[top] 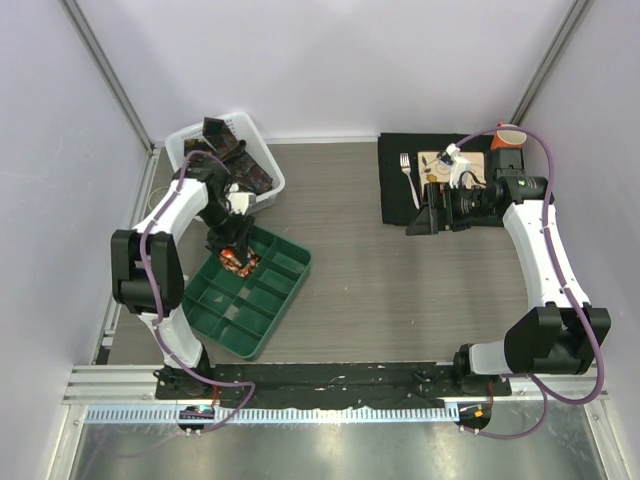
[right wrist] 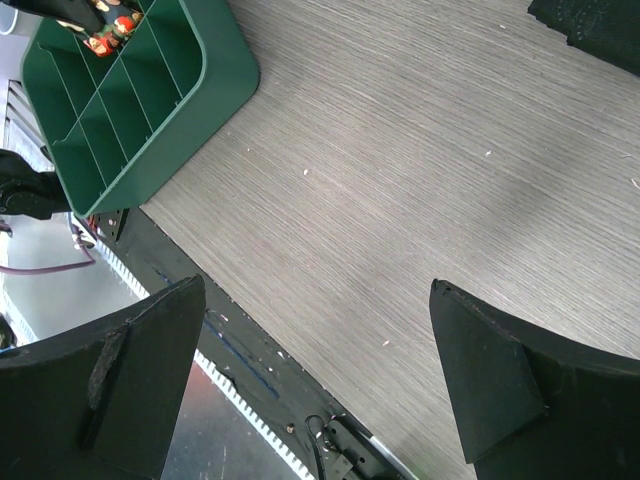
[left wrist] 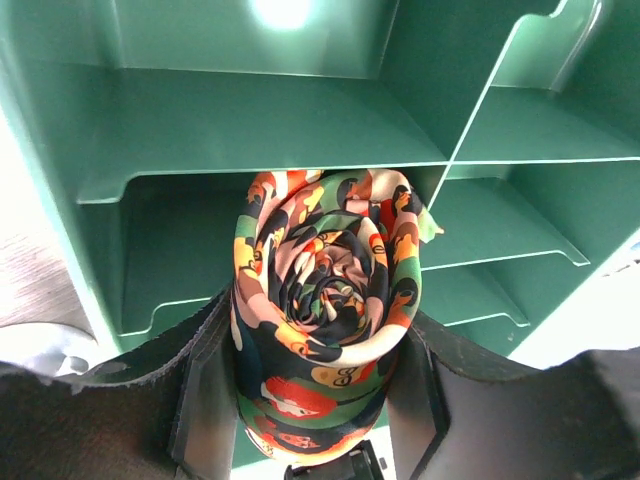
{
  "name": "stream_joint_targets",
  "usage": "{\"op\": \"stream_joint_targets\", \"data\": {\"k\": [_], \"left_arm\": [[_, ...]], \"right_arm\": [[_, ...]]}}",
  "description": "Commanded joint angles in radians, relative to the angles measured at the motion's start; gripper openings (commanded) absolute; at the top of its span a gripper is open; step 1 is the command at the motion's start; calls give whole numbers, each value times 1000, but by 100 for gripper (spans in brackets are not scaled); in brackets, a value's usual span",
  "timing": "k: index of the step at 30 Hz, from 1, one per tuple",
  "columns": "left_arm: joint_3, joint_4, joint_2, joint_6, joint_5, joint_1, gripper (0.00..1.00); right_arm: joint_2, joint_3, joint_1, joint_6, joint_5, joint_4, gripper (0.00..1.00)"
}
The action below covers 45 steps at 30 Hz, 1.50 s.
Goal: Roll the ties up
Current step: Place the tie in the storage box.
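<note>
To get the rolled tie [left wrist: 325,300] into an empty section of the green tray, my left gripper will lower between the tray's dividers first, then open.
My left gripper [top: 236,254] is shut on a rolled multicoloured patterned tie [left wrist: 325,300] and holds it just above a compartment of the green divided tray [top: 250,300]. In the left wrist view the roll sits squeezed between both black fingers [left wrist: 205,390], its spiral end facing the camera. The roll also shows in the top view [top: 238,260] and the right wrist view [right wrist: 110,28]. Dark ties [top: 235,160] lie heaped in the white basket [top: 190,140] at the back left. My right gripper [top: 425,215] is open and empty, hovering at the black mat's front edge.
A black mat [top: 395,175] at the back right carries a fork [top: 408,175], a floral square plate [top: 432,160] and an orange cup [top: 510,138]. The green tray has several empty compartments [left wrist: 520,130]. The table's near edge rail [right wrist: 250,370] shows in the right wrist view.
</note>
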Motion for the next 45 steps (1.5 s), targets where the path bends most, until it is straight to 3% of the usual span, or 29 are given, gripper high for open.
{"op": "stream_joint_targets", "data": {"k": [1, 21, 27, 33, 38, 41, 45], "left_arm": [[-71, 115, -39, -23, -21, -29, 0], [-311, 483, -75, -92, -94, -107, 2], [-339, 522, -67, -97, -101, -121, 20], [-316, 483, -124, -103, -123, -124, 53], [-278, 437, -159, -103, -153, -129, 60], [-263, 417, -171, -98, -179, -135, 71], [-250, 405, -185, -92, -202, -136, 73]], "right_arm": [[1, 7, 0, 10, 7, 15, 99], [8, 0, 0, -2, 13, 6, 100], [13, 7, 0, -14, 23, -3, 99], [11, 9, 0, -22, 23, -5, 100], [10, 3, 0, -17, 17, 8, 100], [8, 1, 0, -11, 13, 17, 100], [10, 6, 0, -11, 11, 17, 99]]}}
